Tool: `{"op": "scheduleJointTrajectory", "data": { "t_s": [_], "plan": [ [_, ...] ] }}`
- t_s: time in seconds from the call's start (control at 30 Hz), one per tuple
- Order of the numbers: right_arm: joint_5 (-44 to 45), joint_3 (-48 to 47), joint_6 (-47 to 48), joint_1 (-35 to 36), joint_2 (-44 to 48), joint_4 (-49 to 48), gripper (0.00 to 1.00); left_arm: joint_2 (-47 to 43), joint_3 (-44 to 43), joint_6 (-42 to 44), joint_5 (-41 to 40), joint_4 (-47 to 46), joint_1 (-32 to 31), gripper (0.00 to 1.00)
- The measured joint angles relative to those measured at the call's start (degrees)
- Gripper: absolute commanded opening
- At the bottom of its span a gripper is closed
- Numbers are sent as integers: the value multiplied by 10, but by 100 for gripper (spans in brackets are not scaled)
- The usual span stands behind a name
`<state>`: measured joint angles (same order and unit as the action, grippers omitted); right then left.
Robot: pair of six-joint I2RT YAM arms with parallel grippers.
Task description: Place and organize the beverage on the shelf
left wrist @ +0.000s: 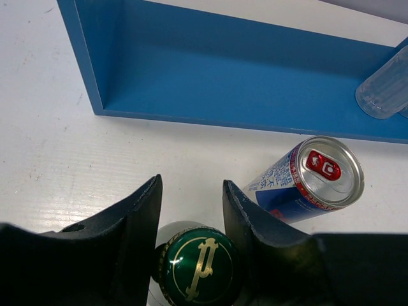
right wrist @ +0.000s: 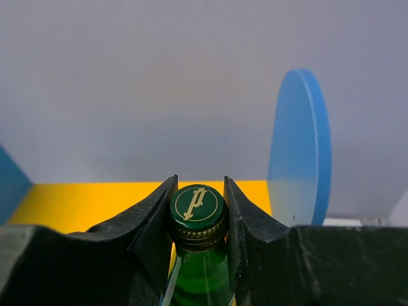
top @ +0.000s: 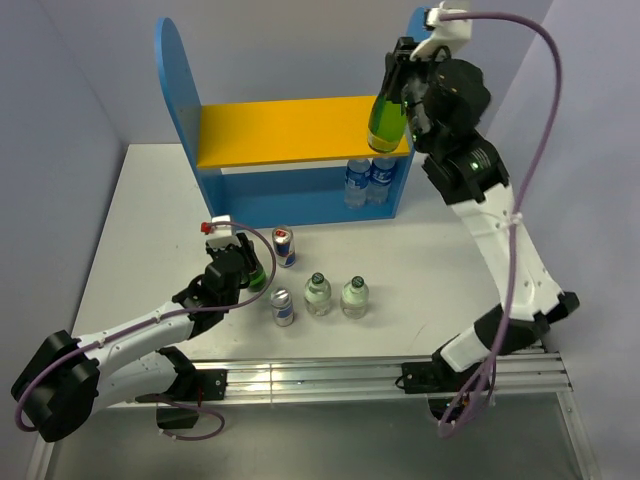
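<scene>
My right gripper carries the green bottle down and slightly outward onto the upper board (right wrist: 83, 201) next, beside the blue side panel.
The shelf (top: 290, 132) stands at the back, with blue side panels, a yellow-orange upper board (right wrist: 83, 201) and a blue base (left wrist: 255, 76). My right gripper (top: 393, 68) (right wrist: 199, 190) is shut on the cap of a green glass bottle (top: 386, 122) (right wrist: 197, 274). This bottle hangs upright over the right end of the upper board. Two clear water bottles (top: 368, 180) stand on the base at the right. My left gripper (top: 243, 262) (left wrist: 191, 191) is low over the table, shut on the neck of a second green bottle (left wrist: 199, 260) with a gold-marked cap.
A blue-and-silver can (top: 285, 246) (left wrist: 312, 182) stands just right of my left gripper. Nearer the front stand another can (top: 283, 307) and two small pale bottles (top: 318, 294) (top: 354, 296). A metal rail (top: 330, 378) runs along the table's near edge.
</scene>
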<state>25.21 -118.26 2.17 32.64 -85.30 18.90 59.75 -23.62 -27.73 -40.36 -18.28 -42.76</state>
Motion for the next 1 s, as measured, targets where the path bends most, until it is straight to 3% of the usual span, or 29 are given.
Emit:
{"op": "scheduleJointTrajectory", "data": {
  "t_s": [0.37, 0.7, 0.73, 0.77, 0.8, 0.87, 0.9, 1.0],
  "plan": [
    [-69, -10, -19, -93, -164, -4, 0, 0, 1, 0, 1, -2, 0, 0],
    [-73, -33, -21, -117, -193, -21, 0, 1, 2, 0, 2, -6, 1, 0],
    [-76, -32, -21, -117, -194, -24, 9, 1, 2, 0, 2, -6, 1, 0],
    [-78, -31, -21, -117, -195, -27, 26, 1, 2, 0, 2, -6, 1, 0],
    [-81, -30, -21, -117, -195, -30, 59, 1, 2, 0, 2, -6, 1, 0],
    [-84, -20, -24, -117, -194, -47, 75, 1, 2, 0, 2, -6, 1, 0],
    [-84, -11, -24, -116, -192, -63, 100, 1, 2, 0, 2, -5, 1, 0],
    [-85, 34, -28, -116, -178, -92, 100, -1, 2, 0, 3, -3, 1, 0]
  ]
}}
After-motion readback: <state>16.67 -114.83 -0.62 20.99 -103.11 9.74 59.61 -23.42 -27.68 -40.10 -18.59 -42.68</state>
